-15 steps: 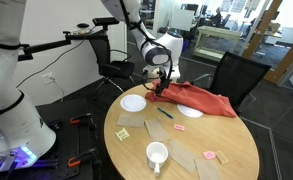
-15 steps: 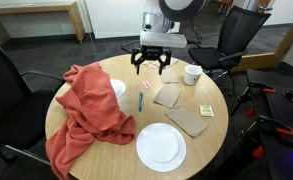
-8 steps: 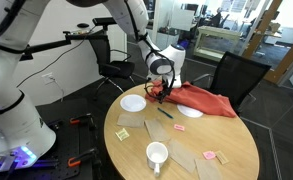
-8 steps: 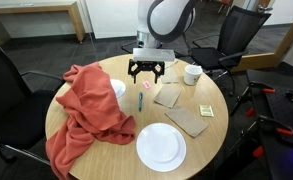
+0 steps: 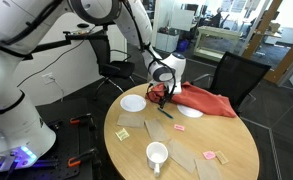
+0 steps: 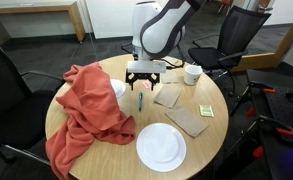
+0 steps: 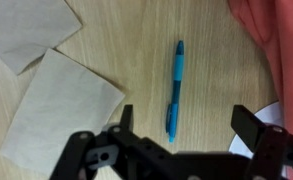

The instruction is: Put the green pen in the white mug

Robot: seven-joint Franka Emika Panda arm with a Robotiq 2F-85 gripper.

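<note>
The pen lies flat below my open gripper, lined up between its fingers, so next I will lower the gripper toward the tabletop onto the end of the pen nearest the fingers.
The green pen (image 7: 174, 90) lies flat on the wooden table. In the wrist view it looks blue-green and sits between and just beyond my fingertips. It also shows in both exterior views (image 5: 164, 112) (image 6: 141, 100). My gripper (image 7: 184, 125) is open and empty, hovering low right above the pen (image 5: 161, 93) (image 6: 142, 80). The white mug (image 5: 157, 155) (image 6: 192, 73) stands upright near the table's edge, well apart from the pen and gripper.
A red cloth (image 6: 86, 112) (image 5: 206, 100) (image 7: 276, 35) lies close beside the pen. Brown paper sheets (image 7: 61, 115) (image 6: 170, 96) lie on its other side. A white plate (image 6: 161, 146) is near the edge. Another white dish (image 5: 133, 102) sits by the cloth. Chairs surround the table.
My gripper has come down from above the table toward the pen, staying open. The pen and mug have not moved.
</note>
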